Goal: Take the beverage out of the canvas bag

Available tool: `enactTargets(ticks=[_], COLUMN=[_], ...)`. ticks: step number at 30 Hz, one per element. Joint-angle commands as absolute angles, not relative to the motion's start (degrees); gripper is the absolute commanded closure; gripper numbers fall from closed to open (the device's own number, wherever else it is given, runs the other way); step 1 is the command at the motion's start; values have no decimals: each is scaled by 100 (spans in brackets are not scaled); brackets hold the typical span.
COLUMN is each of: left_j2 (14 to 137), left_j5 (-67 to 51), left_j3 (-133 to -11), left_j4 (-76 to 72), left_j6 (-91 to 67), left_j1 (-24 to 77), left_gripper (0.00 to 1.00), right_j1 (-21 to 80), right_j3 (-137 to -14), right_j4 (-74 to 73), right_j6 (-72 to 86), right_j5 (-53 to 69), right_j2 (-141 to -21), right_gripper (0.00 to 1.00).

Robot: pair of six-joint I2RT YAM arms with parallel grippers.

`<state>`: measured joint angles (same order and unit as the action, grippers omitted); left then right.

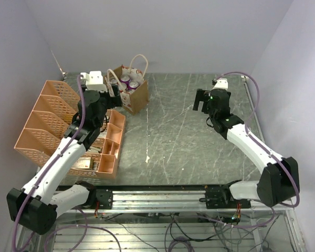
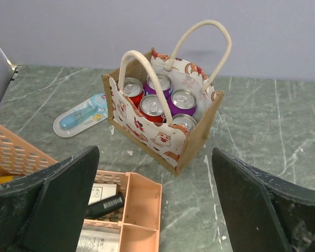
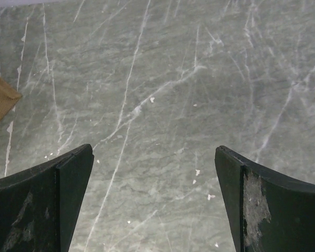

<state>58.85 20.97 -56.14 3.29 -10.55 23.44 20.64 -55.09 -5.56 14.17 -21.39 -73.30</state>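
Observation:
My right gripper should move outward and to the left in the top view, onto the nearest rope handle at its near leg [image 1: 146, 71]. The handle arches above the bag.
The canvas bag [image 1: 138, 94] stands upright at the back left of the table, tan-brown with cream rope handles. In the left wrist view its white, red-patterned side [image 2: 147, 128] faces me. Several beverage cans stand inside it, among them a red one [image 2: 151, 106] and a purple one [image 2: 182, 100]; they also show in the top view [image 1: 127, 82]. My left gripper [image 1: 113, 90] is open and empty, just left of the bag and above it [image 2: 155, 157]. My right gripper [image 1: 201, 101] is open and empty over bare table, far to the bag's right [image 3: 153, 149].
An orange tray organizer [image 1: 47, 121] sits left of the bag; its near compartments [image 2: 142, 194] hold a black item [image 2: 102, 206] and packets. A blister pack with a blue item [image 2: 81, 116] lies behind it. A corner of the bag [image 3: 0, 102] shows in the right wrist view.

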Motion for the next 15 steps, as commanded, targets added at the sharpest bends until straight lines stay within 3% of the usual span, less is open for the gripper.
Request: enactTargets(ticks=[1, 9, 15], left_j2=[6060, 6633, 7250], left_j5=[2001, 1008, 8], left_j3=[-5478, -5572, -5777], left_j4=[-701, -1135, -1392], left_j6=[-915, -1422, -1958], left_j1=[2230, 1843, 1335], left_gripper=[2, 2, 2], right_j1=[2074, 2047, 2045], right_j3=[-5342, -5548, -6480], right_j4=[602, 2119, 3121], right_j6=[1656, 1841, 2299], right_j5=[-2100, -696, 537], right_j2=[-7702, -9031, -10453], right_gripper=[0, 0, 0])
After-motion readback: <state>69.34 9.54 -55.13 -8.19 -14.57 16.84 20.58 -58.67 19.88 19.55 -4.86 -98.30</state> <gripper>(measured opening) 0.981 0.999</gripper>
